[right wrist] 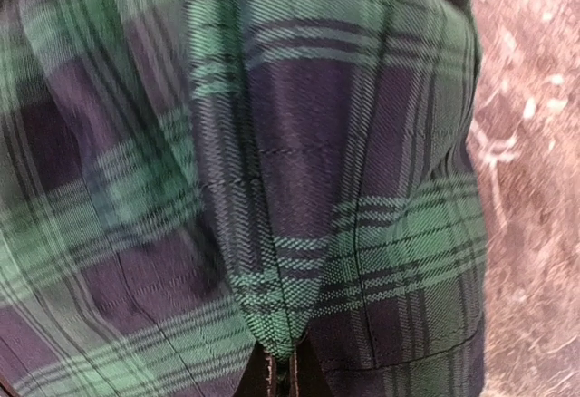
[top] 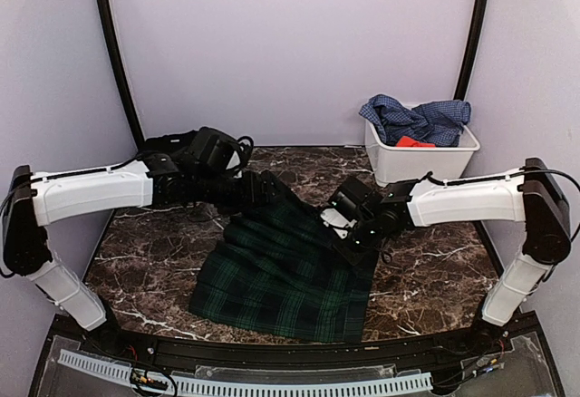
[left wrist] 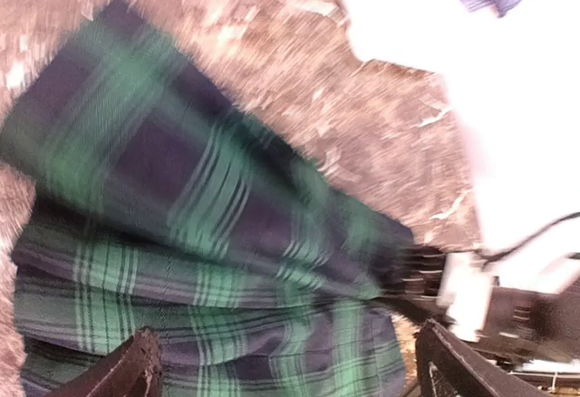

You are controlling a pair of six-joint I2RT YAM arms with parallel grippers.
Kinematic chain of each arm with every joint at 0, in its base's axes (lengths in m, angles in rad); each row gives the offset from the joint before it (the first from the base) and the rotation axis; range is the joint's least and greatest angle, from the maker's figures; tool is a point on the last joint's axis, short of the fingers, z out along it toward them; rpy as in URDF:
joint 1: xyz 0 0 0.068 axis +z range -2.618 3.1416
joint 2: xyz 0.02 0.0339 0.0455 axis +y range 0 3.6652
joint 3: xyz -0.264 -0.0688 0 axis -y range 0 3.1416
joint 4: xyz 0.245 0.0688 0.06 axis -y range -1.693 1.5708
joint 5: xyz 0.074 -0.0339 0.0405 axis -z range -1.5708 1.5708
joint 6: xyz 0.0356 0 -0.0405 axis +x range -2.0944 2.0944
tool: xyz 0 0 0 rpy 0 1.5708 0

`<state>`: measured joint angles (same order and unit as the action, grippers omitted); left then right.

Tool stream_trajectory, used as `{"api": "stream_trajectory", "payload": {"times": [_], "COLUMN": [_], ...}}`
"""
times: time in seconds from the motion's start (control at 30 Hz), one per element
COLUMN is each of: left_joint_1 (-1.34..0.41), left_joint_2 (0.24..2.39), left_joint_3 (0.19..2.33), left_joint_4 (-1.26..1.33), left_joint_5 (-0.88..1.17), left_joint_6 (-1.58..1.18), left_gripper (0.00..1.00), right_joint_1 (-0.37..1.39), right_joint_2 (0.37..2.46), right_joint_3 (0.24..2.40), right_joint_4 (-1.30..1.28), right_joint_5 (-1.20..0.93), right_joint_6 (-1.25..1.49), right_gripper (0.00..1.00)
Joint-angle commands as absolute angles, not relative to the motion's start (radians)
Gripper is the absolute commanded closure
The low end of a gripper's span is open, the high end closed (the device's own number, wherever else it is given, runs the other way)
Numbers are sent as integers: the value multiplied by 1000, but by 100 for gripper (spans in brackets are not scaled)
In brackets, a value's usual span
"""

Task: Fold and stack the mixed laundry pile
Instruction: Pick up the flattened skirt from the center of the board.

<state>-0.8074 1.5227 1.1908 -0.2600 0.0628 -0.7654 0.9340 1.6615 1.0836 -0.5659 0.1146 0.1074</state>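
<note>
The robot needs to lower its left gripper next, fingers spread, onto the garment's free far corner, away from the right gripper, because the right gripper already holds the garment's other end pinched.
The dark green-navy plaid garment (top: 281, 275) lies spread across the middle of the marble table, its far edge lifted. My right gripper (top: 349, 234) is at the garment's far right corner. In the right wrist view, it (right wrist: 288, 377) is shut on a pinched fold of the plaid cloth (right wrist: 299, 234). My left gripper (top: 270, 188) hovers over the far left corner. The left wrist view shows its fingers (left wrist: 136, 370) spread wide apart above the plaid cloth (left wrist: 208, 225) and holding nothing. A blue checked shirt (top: 417, 118) and a small red-orange piece (top: 414, 142) sit in the bin.
The white plastic bin (top: 426, 163) stands at the back right, near the right arm. Something dark (top: 168, 143) lies at the back left, partly hidden behind the left arm. Lilac walls enclose the table on three sides.
</note>
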Motion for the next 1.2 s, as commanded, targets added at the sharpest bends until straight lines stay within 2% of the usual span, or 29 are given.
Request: {"api": "stream_trajectory", "payload": {"times": [0.0, 0.2, 0.37, 0.7, 1.17], "left_joint_1": [-810, -769, -743, -707, -628], "left_joint_2": [1589, 1611, 1684, 1824, 1998], "left_joint_3": [1179, 1161, 1191, 1236, 1371], "left_joint_4": [-304, -282, -209, -130, -49], "left_joint_5": [17, -58, -28, -26, 38], "left_joint_6": [-862, -939, -963, -1081, -1091], "left_gripper": [5, 11, 13, 13, 9], "right_joint_1": [929, 915, 900, 888, 882], "right_joint_2": [1680, 1626, 1575, 1576, 1561], "right_joint_3": [1151, 1149, 1130, 1139, 1098], "right_joint_4": [-539, -545, -542, -542, -518], "right_joint_5": [159, 168, 158, 150, 136], "right_joint_6": [109, 94, 85, 71, 48], "right_gripper": [100, 100, 100, 100, 100]}}
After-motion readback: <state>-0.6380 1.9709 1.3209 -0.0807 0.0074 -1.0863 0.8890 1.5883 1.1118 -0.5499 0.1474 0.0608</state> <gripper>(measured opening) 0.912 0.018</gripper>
